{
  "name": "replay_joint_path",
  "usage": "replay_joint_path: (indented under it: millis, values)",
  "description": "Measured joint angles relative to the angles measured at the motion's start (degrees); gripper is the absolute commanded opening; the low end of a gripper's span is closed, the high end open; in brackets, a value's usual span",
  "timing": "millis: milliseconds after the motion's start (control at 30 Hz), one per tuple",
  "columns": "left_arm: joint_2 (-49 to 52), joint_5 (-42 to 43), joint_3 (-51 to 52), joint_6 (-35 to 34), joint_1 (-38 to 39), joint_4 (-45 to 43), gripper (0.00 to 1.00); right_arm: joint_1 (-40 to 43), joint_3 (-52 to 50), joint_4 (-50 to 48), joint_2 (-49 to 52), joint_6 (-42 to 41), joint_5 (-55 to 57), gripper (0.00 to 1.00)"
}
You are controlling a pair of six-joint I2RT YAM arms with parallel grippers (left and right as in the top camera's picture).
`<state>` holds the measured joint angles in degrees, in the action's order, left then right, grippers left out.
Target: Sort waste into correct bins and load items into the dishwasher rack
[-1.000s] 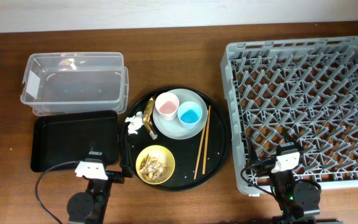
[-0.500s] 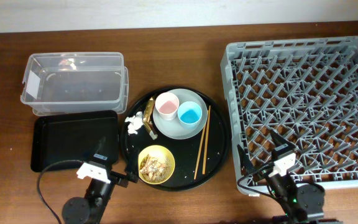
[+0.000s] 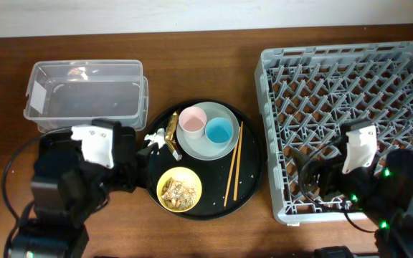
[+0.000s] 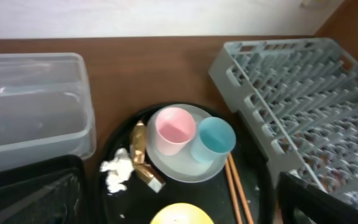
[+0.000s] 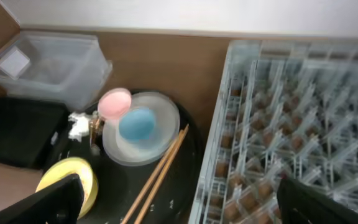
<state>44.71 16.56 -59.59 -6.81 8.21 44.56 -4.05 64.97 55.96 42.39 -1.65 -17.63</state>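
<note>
My left gripper goes outward and down toward the plate point(image 3: 208, 145) next, onto the pink cup's rim point(image 3: 180, 120) by the gold wrapper, as the blue cup crowds its other side.
A round black tray point(image 3: 253, 154) holds a pale plate point(image 3: 208, 145) with a pink cup point(image 3: 191, 120) and a blue cup point(image 3: 219, 130) on it. Brown chopsticks point(image 3: 233, 163) lie right of the plate. A white tissue point(image 3: 154, 140) and a gold wrapper point(image 3: 171, 136) lie left of it. A yellow bowl point(image 3: 179, 189) holds tan food scraps. My left gripper point(image 4: 179, 208) is open and empty, above the round tray's left rim. My right gripper point(image 5: 179, 193) is open and empty over the front left edge of the grey rack point(image 3: 350, 107).
The clear tub point(image 3: 84, 97) stands at the back left. The shallow black tray point(image 4: 17, 186) in front of it is mostly hidden under my left arm in the overhead view. The round tray sits right up against the rack.
Both arms have come up from the table's front edge and further in. The left arm now covers the shallow black tray; the right arm hangs over the rack's front.
</note>
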Motion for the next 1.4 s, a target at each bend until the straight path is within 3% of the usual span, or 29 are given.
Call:
replay_joint_path:
  millis: [167, 300, 367, 433, 500, 533, 767, 933, 1100, 1167, 1233, 1300, 1400]
  values:
    - [2.4, 8.5, -1.0, 0.0, 0.0, 0.0, 1.00, 0.0, 2.2, 5.2, 2.3, -0.1, -8.5, 0.98]
    - [7.9, 8.8, -1.7, -0.1, 2.8, 4.4, 1.00, 0.0, 2.4, 7.0, 2.4, -1.2, -8.8, 0.98]
    - [16.5, 4.3, -1.9, -1.2, 9.7, 5.4, 0.99, 0.0, 3.1, 12.5, 5.3, -6.7, -1.3, 0.98]
    - [24.6, -0.9, -1.9, -3.7, 15.5, 3.3, 0.93, 0.0, 3.4, 15.8, 11.2, -10.5, 4.8, 0.99]
    - [32.1, -5.3, -1.9, -5.6, 19.3, 0.6, 0.89, 0.0, 3.3, 16.5, 17.2, -12.0, 6.3, 0.98]
    - [34.6, -6.8, -1.9, -6.5, 20.2, -2.4, 0.79, 0.0, 3.3, 16.5, 18.7, -12.3, 6.2, 0.98]
    - [39.4, -24.1, -2.0, -8.8, 21.1, -18.5, 0.71, 0.0, 3.3, 17.7, 19.6, -13.2, 5.7, 0.98]
    - [47.3, -21.7, -2.4, -8.2, 16.0, -23.8, 0.66, 0.0, 3.3, 17.7, 19.6, -13.1, 5.6, 0.98]
    - [51.5, -20.0, -4.1, -7.8, 14.6, -26.2, 0.46, 0.0, 3.3, 17.7, 19.6, -13.2, 5.6, 0.98]
    - [54.2, -18.9, -4.3, -7.5, 14.6, -25.8, 0.26, 0.0, 3.3, 17.7, 19.6, -13.2, 5.6, 0.98]
    - [55.9, -18.0, -4.3, -7.5, 14.6, -25.5, 0.18, 0.0, 3.3, 17.7, 19.6, -13.2, 5.6, 0.98]
    - [56.0, -17.4, -4.4, -7.5, 14.6, -25.3, 0.03, 0.0, 3.3, 17.7, 19.7, -13.2, 5.6, 0.98]
    - [56.0, -17.2, -8.0, -7.5, 14.6, -21.6, 0.01, 0.0, 3.3, 17.7, 19.7, -13.2, 5.6, 0.98]
